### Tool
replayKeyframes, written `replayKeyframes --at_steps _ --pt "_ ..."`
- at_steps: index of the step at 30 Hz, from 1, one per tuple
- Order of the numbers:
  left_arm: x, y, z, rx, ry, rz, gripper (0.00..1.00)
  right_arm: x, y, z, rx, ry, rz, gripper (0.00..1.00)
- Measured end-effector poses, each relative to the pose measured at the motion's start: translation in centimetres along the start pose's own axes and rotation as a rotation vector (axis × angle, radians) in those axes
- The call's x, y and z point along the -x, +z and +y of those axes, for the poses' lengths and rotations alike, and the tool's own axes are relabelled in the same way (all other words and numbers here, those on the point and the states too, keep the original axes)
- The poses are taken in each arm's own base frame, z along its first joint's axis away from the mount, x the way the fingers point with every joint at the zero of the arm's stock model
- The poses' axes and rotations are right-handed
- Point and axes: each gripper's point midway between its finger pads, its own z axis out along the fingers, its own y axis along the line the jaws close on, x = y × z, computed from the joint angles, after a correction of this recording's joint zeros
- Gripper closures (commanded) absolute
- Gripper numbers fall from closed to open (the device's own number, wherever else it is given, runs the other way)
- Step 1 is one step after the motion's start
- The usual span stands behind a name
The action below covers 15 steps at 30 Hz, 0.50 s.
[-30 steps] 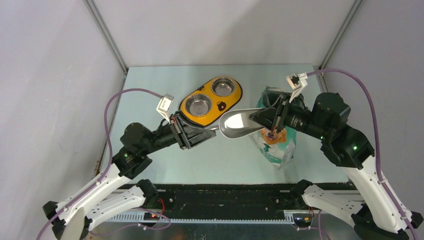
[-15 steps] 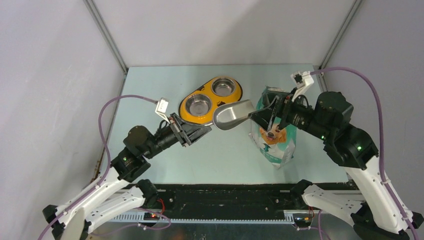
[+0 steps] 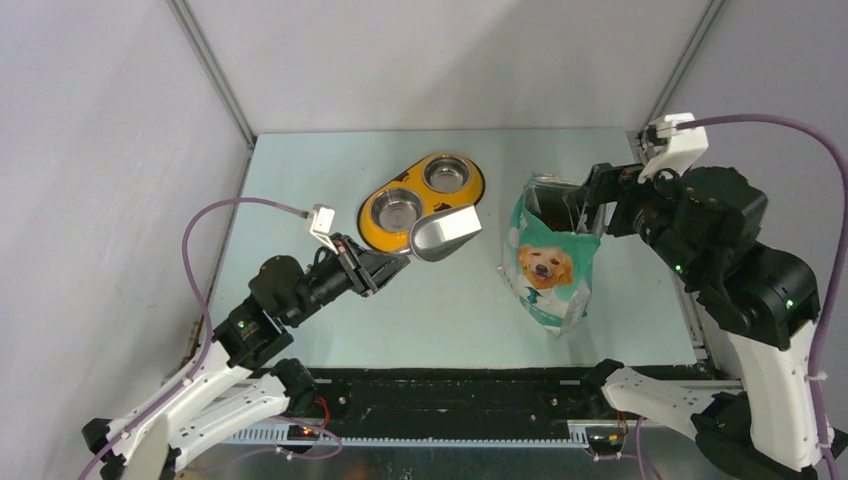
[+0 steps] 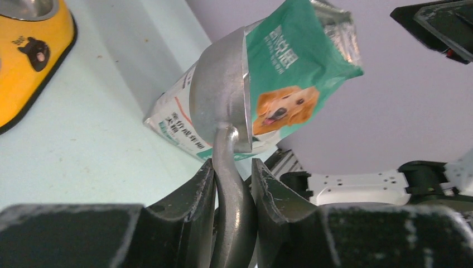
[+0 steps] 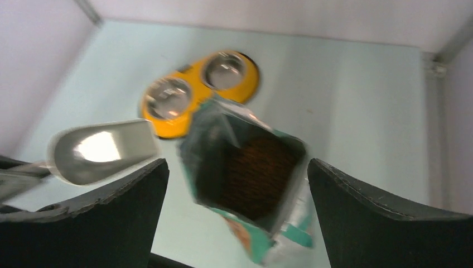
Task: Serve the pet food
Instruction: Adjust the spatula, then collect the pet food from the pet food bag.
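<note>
I will bring my right gripper down toward the bag's torn rim next, with its open fingers on both sides of the bag's edge, because the opening of the bag is directly below them.
The pet food shows as a dark brown mass inside the open top of the teal-and-white bag, which stands right of centre. My left gripper is shut on the handle of the grey metal scoop. The scoop's empty bowl hangs beside the yellow feeder. In the left wrist view the handle runs between the jaws of the left gripper, with the scoop edge-on before the bag. My right gripper is open above the bag's mouth, holding nothing.
The yellow feeder holds two empty steel bowls at the back centre. Grey walls close in the table on the left, back and right. The right arm stands high at the right edge.
My right gripper opened, let go of the scoop and drew back to the right above the bag. The left arm carried the scoop left, toward the feeder.
</note>
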Motion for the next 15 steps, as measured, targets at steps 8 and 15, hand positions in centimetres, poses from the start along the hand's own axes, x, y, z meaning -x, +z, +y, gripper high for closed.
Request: replayKeyframes --at_steps 8,15 --pt "-0.3 -0.7 1.6 0.062 0.065 0.007 1.0 -4.6 3.1 -4.8 -0.181 -0.309 0.283 0.06" --pt "-0.5 -1.4 2.3 0.091 0.101 0.014 1.0 -7.3 6.8 -6.8 -0.16 -0.445 0.492 0.2"
